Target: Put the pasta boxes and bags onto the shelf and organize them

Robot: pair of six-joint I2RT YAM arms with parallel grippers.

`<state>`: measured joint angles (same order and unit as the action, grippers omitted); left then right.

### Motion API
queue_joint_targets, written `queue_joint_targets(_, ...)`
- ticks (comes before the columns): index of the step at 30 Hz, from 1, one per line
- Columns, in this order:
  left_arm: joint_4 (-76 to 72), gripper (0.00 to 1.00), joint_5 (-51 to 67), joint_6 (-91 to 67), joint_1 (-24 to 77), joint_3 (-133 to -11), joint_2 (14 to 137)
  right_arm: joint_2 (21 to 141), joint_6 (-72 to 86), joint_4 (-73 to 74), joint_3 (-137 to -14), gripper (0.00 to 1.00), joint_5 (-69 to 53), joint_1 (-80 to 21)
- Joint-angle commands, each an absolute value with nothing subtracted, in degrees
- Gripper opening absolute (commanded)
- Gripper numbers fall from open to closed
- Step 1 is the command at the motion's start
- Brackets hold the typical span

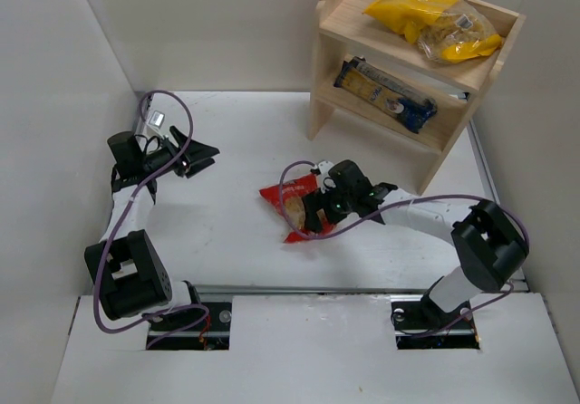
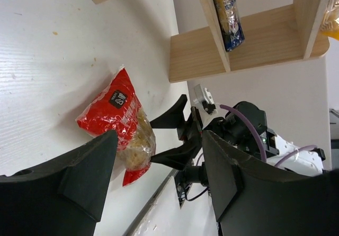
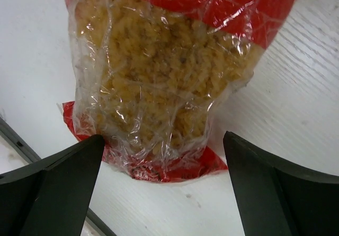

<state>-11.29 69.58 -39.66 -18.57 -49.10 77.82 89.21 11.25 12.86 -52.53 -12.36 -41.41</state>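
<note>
My right gripper slides left in the top view next, farther along the bag's clear pasta-filled part (image 1: 297,212) (image 3: 157,81), since its fingers surround only the bag's red end.
The red-edged clear bag (image 1: 288,206) of tan pasta lies flat on the white table; it also shows in the left wrist view (image 2: 119,125) and fills the right wrist view (image 3: 159,72). My right gripper (image 1: 311,212) is open, low over the bag's near end, one finger on each side (image 3: 163,141). My left gripper (image 1: 204,158) is open and empty, off to the left, pointing at the bag (image 2: 160,135). The wooden shelf (image 1: 333,22) stands at the back right. The yellow bag (image 1: 426,10) lies on its top tier, the blue spaghetti pack (image 1: 385,93) on the lower tier. The dark grey-brown pack is not visible.
White walls close the table in at the left and at the back. A metal rail (image 1: 344,288) runs along the table's near edge in front of the arm bases. Purple cables loop off both arms.
</note>
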Motion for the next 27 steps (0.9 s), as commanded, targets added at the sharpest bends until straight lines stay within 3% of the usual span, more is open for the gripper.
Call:
queue_joint_targets(1,-13.36,0.63,71.1,-38.58,-18.33,-48.78,76.03,86.75,14.41,0.45,-51.24,1.0,-16.08,-41.87)
queue_joint_targets(10,-13.36,0.63,71.37,-38.5,-18.33,-48.34,75.76,87.36,17.04,-1.85,-52.55,1.0,-11.78,-43.72)
queue_joint_targets(17,-13.62,0.63,72.07,-38.41,-18.33,-48.25,75.94,94.3,20.12,11.15,-61.34,1.0,-8.53,-46.44)
queue_joint_targets(27,-13.97,0.64,72.51,-38.14,-17.71,-47.64,76.29,105.28,21.89,22.22,-71.97,1.0,6.32,-50.66)
